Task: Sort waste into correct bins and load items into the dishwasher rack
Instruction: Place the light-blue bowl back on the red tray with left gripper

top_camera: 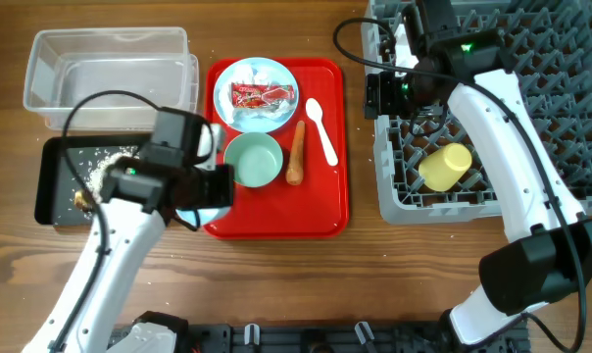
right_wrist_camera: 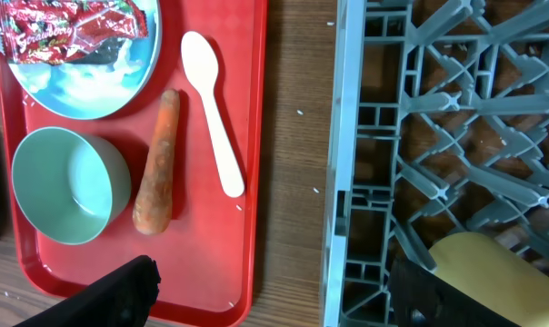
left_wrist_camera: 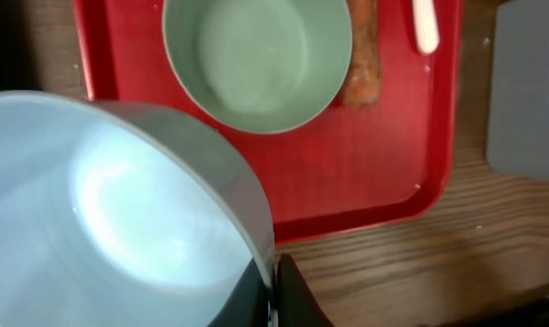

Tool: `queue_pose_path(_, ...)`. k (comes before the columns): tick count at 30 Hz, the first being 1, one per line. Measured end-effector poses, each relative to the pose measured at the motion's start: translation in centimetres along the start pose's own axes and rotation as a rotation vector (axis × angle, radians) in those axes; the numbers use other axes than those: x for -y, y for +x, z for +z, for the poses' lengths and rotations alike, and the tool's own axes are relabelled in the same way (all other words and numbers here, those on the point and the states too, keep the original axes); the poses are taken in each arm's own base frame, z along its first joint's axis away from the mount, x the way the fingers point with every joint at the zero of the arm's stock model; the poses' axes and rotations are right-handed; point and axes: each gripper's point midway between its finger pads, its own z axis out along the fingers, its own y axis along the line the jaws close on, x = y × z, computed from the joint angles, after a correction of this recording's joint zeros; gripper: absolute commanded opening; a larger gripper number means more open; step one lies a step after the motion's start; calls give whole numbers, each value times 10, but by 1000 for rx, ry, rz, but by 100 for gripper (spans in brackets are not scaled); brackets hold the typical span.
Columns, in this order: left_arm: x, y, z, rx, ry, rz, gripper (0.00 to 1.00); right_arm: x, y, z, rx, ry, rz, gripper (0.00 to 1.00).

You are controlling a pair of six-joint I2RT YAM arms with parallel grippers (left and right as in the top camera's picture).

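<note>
Next, my left gripper lowers toward the right in the overhead view onto the red tray's near end (top_camera: pixel 270 210) (left_wrist_camera: pixel 302 178) by the pale green bowl, as that spot lies bare.
My left gripper (left_wrist_camera: pixel 276 295) is shut on the rim of the light blue bowl (left_wrist_camera: pixel 102 218) and holds it over the red tray's front left corner (top_camera: pixel 206 215). The pale green bowl (top_camera: pixel 252 159), orange carrot (top_camera: pixel 296 152) and white spoon (top_camera: pixel 321 129) lie on the red tray. The blue plate (top_camera: pixel 276 75) holds the red wrapper (top_camera: pixel 262 95) and white tissue. Rice and a brown scrap (top_camera: pixel 81 199) lie in the black tray (top_camera: pixel 51 181). My right gripper (right_wrist_camera: pixel 279 295) is open and empty above the left edge of the grey rack (top_camera: pixel 531 108). The yellow cup (top_camera: pixel 445 167) lies in the rack.
The clear tub (top_camera: pixel 110 64) stands at the back left, behind the black tray. The red tray (top_camera: pixel 320 211) sits between the bins and the rack. A strip of bare wood (right_wrist_camera: pixel 297 136) separates the red tray from the rack.
</note>
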Motion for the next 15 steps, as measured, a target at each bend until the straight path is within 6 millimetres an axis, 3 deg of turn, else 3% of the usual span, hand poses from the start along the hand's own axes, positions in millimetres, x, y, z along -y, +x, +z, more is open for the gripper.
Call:
queue_pose_path(7,12,21,45,-13,-63,83,4,0,0,0,0,0,0,84)
queue_pose_path(15,25,27,76,-2,-169,187,4,0,0,0,0,0,0,84)
